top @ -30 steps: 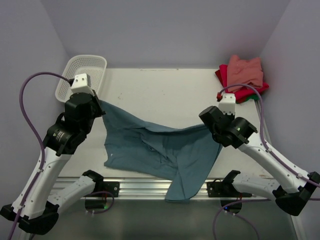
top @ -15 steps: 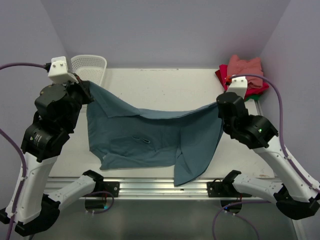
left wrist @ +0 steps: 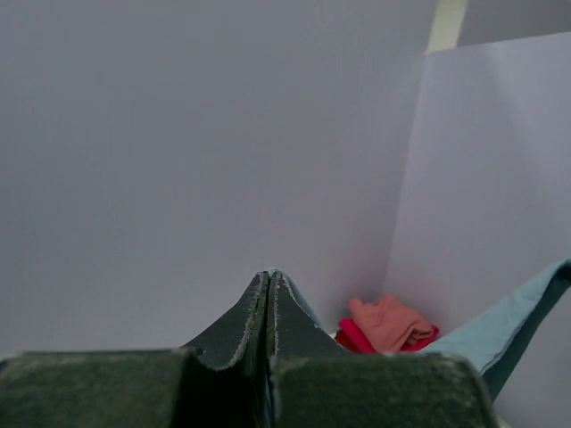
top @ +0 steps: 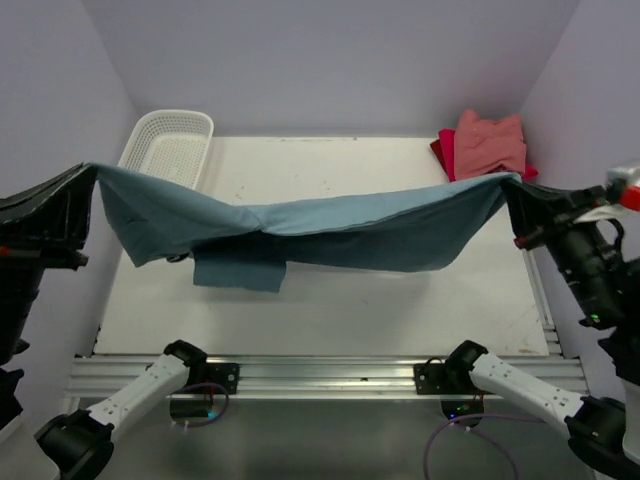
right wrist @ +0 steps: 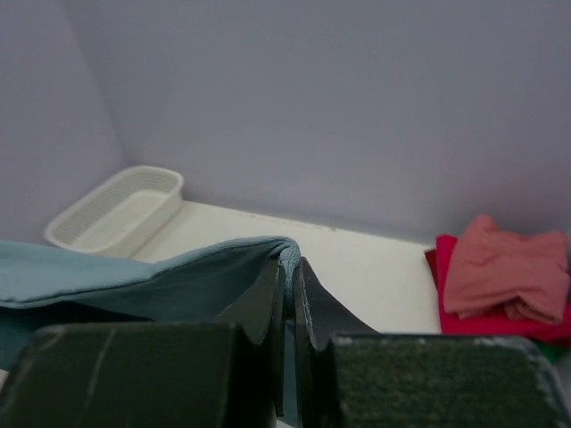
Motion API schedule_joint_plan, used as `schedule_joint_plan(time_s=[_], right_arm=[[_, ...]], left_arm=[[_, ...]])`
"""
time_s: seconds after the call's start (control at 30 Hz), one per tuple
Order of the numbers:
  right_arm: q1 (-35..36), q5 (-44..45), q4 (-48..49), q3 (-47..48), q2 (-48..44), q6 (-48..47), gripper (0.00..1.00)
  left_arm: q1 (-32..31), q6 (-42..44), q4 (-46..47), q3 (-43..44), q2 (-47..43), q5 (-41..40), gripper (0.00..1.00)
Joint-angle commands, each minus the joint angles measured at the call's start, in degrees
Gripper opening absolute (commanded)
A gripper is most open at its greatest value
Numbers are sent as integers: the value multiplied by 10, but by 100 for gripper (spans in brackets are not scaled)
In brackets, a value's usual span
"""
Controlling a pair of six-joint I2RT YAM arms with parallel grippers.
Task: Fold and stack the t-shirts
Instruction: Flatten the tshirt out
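Note:
My right gripper will move outward and down to the bare tabletop [top: 410, 156] [right wrist: 407, 259] beside the red tee, below and outward of it, and release the teal end there.
The dusty teal-blue t-shirt [top: 310, 225] hangs stretched in the air across the whole table, sagging in the middle, with a flap drooping at lower left. My left gripper [top: 92, 170] is shut on its left end, high at the left edge; its fingers [left wrist: 268, 303] pinch a thin edge of teal cloth. My right gripper [top: 508, 182] is shut on the shirt's right end; the cloth [right wrist: 178, 281] shows pinched between its fingers. The folded salmon-pink tee [top: 490, 142] lies on the red one [top: 446, 152] at the back right, also in the right wrist view [right wrist: 504, 272]. The green one peeks out under the red one.
A white mesh basket [top: 168, 148] stands at the back left corner, also in the right wrist view [right wrist: 116, 209]. The white table [top: 330, 300] lies under the hanging shirt. Lavender walls close in on three sides.
Both arms have risen and swung apart to the table's sides, lifting the teal shirt off the table and pulling it taut between them.

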Motion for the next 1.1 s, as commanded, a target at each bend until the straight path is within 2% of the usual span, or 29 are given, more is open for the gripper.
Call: schedule_joint_plan(time_s=[0.0, 0.13, 0.17, 0.27, 0.4, 0.47, 0.53, 0.6, 0.63, 0.7, 0.73, 0.77, 0.83, 0.87, 0.93, 1.03, 1.07], right_arm=[[-1, -184, 24, 60, -18, -54, 0], [-4, -313, 1, 122, -33, -54, 0], [-5, -382, -3, 135, -36, -53, 0], [-10, -492, 7, 169, -49, -21, 0], [-15, -530, 70, 184, -65, 32, 0], [-15, -493, 67, 186, -62, 26, 0], [-15, -387, 44, 188, -32, 9, 0], [-15, -312, 3, 184, -3, 0, 0], [-16, -235, -8, 178, 11, -12, 0], [-16, -166, -28, 149, 54, -12, 0], [-16, -107, -26, 135, 65, -39, 0], [-16, -76, -11, 108, 91, -44, 0], [-16, -5, 2, 97, 126, -57, 0], [-16, 14, 6, 104, 163, -60, 0], [-16, 33, 1, 129, 206, -63, 0], [-15, -11, -20, 193, 258, -56, 0], [-15, -50, -26, 217, 264, -54, 0]], left_arm=[[4, 11, 47, 29, -10, 163, 0], [17, -20, 93, 35, -22, 280, 0], [22, -36, 102, 35, -22, 335, 0], [33, -76, 143, 45, -16, 428, 0], [61, -127, 206, 72, -6, 518, 0], [69, -120, 200, 99, 10, 517, 0], [69, -102, 157, 133, 39, 488, 0], [67, -66, 126, 139, 68, 410, 0], [66, -55, 95, 139, 78, 381, 0], [62, -27, 72, 130, 111, 302, 0], [60, -14, 60, 125, 122, 277, 0], [60, -7, 55, 122, 135, 228, 0], [53, 16, 38, 121, 185, 180, 0], [50, 24, 32, 126, 224, 140, 0], [27, 38, 14, 150, 269, 114, 0], [23, 30, 4, 184, 334, 150, 0], [22, 26, 1, 191, 343, 162, 0]])
